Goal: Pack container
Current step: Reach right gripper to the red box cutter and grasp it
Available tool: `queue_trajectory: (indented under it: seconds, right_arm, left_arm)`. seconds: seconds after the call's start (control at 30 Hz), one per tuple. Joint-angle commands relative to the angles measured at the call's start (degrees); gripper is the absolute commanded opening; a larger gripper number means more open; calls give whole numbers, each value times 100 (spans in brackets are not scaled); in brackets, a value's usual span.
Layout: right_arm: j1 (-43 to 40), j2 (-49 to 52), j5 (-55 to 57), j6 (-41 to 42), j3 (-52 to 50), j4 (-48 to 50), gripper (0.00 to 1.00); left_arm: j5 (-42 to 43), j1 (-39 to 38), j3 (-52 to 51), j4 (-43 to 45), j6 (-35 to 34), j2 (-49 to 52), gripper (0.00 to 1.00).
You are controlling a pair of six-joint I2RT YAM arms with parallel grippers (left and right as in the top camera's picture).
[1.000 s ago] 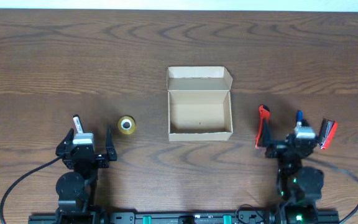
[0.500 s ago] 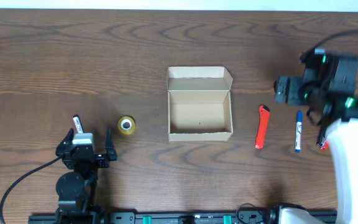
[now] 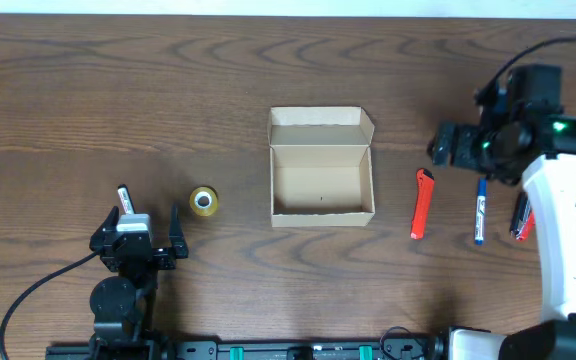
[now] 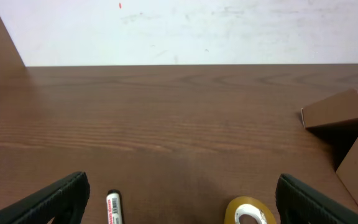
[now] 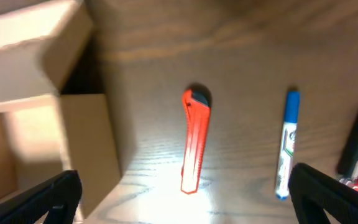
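My right gripper comes down next onto the red cutter's body (image 3: 424,198) (image 5: 196,128) just behind its dark end, as the red cutter lies lengthwise between my open fingers.
The container (image 3: 322,190), a tan cardboard box with its flap lid open toward the far side, sits mid-table; its corner shows in the left wrist view (image 4: 347,124) and its wall in the right wrist view (image 5: 73,143). My left gripper (image 3: 143,216) rests open near the front left, with a black-capped marker (image 4: 114,208) and a yellow tape roll (image 4: 248,213) on the table between its fingers. My right gripper (image 3: 473,150) hangs open above the table, right of the box. Below it lie a red cutter (image 5: 195,140) and a blue marker (image 5: 286,146).
A red and black (image 3: 520,215) stapler lies at the right beside the blue marker (image 3: 480,210) and red cutter (image 3: 423,204). The tape roll (image 3: 204,201) and the left marker (image 3: 123,195) sit left of the box. The right arm's white link (image 3: 568,240) spans the right edge.
The right arm lifted from its rest at the front right and now hovers over the cutter and markers, shifted slightly left in the last half second. The left arm has not moved.
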Motion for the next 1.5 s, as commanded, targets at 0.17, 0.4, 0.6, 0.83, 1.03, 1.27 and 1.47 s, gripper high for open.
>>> queue_trajectory:
  seconds: [0.17, 0.4, 0.6, 0.83, 1.03, 1.27, 1.47]
  right_arm:
    - [195, 61, 173, 573, -1384, 688, 99]
    - [284, 61, 459, 575, -1711, 791, 99]
    - [282, 63, 986, 833, -1711, 691, 99]
    - [289, 404, 992, 855, -1711, 914, 99]
    - [417, 955, 863, 911, -1711, 1237, 99]
    - [531, 1495, 846, 1014, -1711, 1572, 99]
    - [531, 1937, 850, 1025, -1711, 1676, 99]
  left_arm:
    - [-22, 13, -168, -66, -17, -31, 95]
    - [-22, 13, -168, -68, -17, -31, 95]
    - [-20, 13, -168, -68, -17, -31, 95]
    - [-20, 13, -168, -68, -20, -31, 95]
    - [-20, 13, -168, -68, -20, -31, 95]
    - [-20, 13, -168, -68, -20, -31, 95]
    - [-20, 13, -168, -68, -20, -31, 95]
